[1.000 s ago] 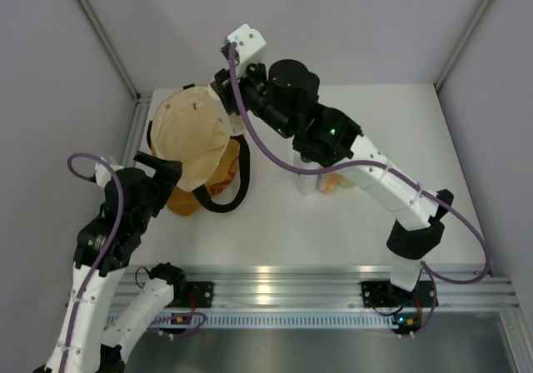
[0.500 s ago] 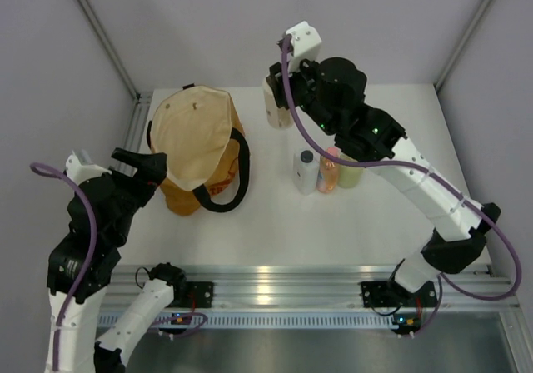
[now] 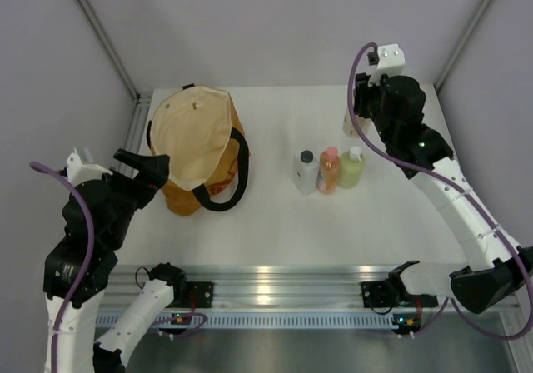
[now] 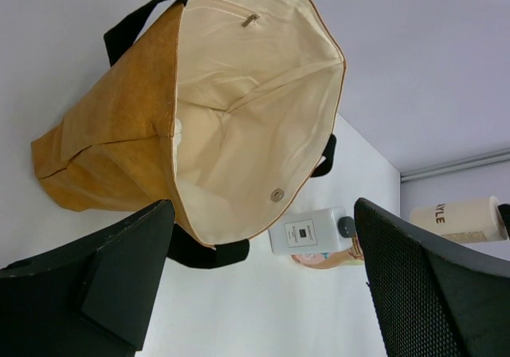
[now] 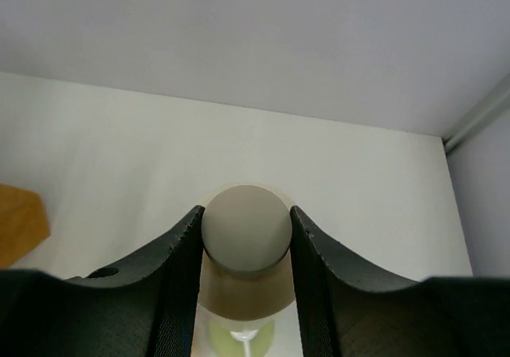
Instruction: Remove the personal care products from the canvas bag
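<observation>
My right gripper moves back and down next to release the beige bottle point(image 3: 349, 124) on the bare tabletop beside the pale green bottle point(image 3: 351, 167) at the row's open end.
The canvas bag point(image 3: 196, 152) stands open at the left of the table, and the left wrist view shows its cream lining point(image 4: 239, 126). My left gripper point(image 3: 143, 166) is open and empty just left of the bag; its jaws stand wide apart in the left wrist view point(image 4: 263, 293). My right gripper point(image 3: 355, 116) is shut on the beige bottle point(image 3: 349, 124) by its cream cap point(image 5: 246, 229), held above the table at the back right. The clear-white bottle point(image 3: 305, 173), orange bottle point(image 3: 330, 170) and pale green bottle point(image 3: 351, 167) stand in a row mid-table.
The bag's black strap handles point(image 3: 233, 186) drape over its right side toward the bottles. Frame posts stand at the back corners, and a metal rail point(image 3: 275, 277) runs along the near edge. The pale green bottle point(image 5: 243, 335) shows below the held bottle.
My right arm has carried the beige bottle from above the bag's mouth to the right, to behind the row of bottles. My left gripper has drawn back a little from the bag's rim.
</observation>
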Robot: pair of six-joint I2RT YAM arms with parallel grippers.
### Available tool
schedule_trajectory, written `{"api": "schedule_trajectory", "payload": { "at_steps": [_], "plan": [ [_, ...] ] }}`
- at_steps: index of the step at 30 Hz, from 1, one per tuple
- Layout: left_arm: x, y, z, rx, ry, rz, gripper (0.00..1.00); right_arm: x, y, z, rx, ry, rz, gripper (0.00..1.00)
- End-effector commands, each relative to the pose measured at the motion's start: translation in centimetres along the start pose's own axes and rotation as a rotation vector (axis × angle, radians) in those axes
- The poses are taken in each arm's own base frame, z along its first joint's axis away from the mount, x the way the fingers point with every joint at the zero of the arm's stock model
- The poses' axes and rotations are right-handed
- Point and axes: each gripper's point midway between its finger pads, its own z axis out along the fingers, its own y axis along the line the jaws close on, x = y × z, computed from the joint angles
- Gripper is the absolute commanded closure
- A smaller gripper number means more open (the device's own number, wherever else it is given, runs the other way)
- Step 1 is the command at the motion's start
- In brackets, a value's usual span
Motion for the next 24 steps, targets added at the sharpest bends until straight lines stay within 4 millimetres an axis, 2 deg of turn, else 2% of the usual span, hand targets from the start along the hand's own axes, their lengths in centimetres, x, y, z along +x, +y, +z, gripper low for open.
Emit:
{"api": "schedule_trajectory", "payload": {
  "at_steps": [1, 2, 3, 4, 6, 8, 9, 11, 12, 14, 15, 17, 18, 24],
  "plan": [
    [0.4, -0.6, 0.3, 0.023, 0.024, 0.01, 0.02, -7.2, -5.6, -2.9, 0.107, -0.29, 0.142, 1.0],
    [0.4, -0.6, 0.4, 0.022, 0.025, 0.015, 0.02, -6.7, -6.3, -3.0, 0.123, -0.287, 0.143, 1.0],
    [0.2, -0.9, 0.2, 0.029, 0.023, 0.016, 0.02, -5.0, -6.8, -2.5, 0.137, -0.261, 0.134, 1.0],
    [0.2, -0.9, 0.3, 0.029, 0.025, 0.027, 0.02, -5.1, -8.2, -2.9, 0.17, -0.288, 0.14, 1.0],
    [0.2, -1.1, 0.4, 0.031, 0.029, 0.04, 0.02, -4.0, -9.0, -2.7, 0.181, -0.29, 0.159, 1.0],
    [0.1, -1.2, 0.5, 0.034, 0.033, 0.054, 0.02, -2.2, -10.1, -2.3, 0.212, -0.304, 0.182, 1.0],
    [0.1, -1.2, 0.5, 0.035, 0.034, 0.059, 0.02, 0.0, -10.7, -1.7, 0.233, -0.275, 0.184, 1.0],
    [0.2, -1.3, 0.5, 0.038, 0.037, 0.059, 0.02, 0.7, -11.4, -1.6, 0.252, -0.297, 0.217, 1.0],
    [0.3, -1.3, 0.5, 0.039, 0.041, 0.056, 0.02, 2.4, -11.9, -1.2, 0.264, -0.273, 0.224, 1.0],
    [0.6, -1.2, 0.5, 0.04, 0.052, 0.055, 0.02, 3.1, -12.1, -1.0, 0.262, -0.285, 0.241, 1.0],
    [0.7, -1.2, 0.5, 0.042, 0.054, 0.055, 0.02, 4.9, -12.1, -0.6, 0.267, -0.259, 0.237, 1.0],
    [0.9, -1.1, 0.6, 0.042, 0.062, 0.057, 0.02, 5.4, -12.2, -0.5, 0.276, -0.286, 0.238, 1.0],
    [1.0, -1.1, 0.6, 0.042, 0.064, 0.057, 0.02, 7.0, -12.3, -0.3, 0.286, -0.266, 0.233, 1.0],
    [1.0, -1.2, 0.7, 0.042, 0.067, 0.056, 0.02, 11.5, -11.7, 0.4, 0.272, -0.239, 0.199, 1.0]
  ]
}}
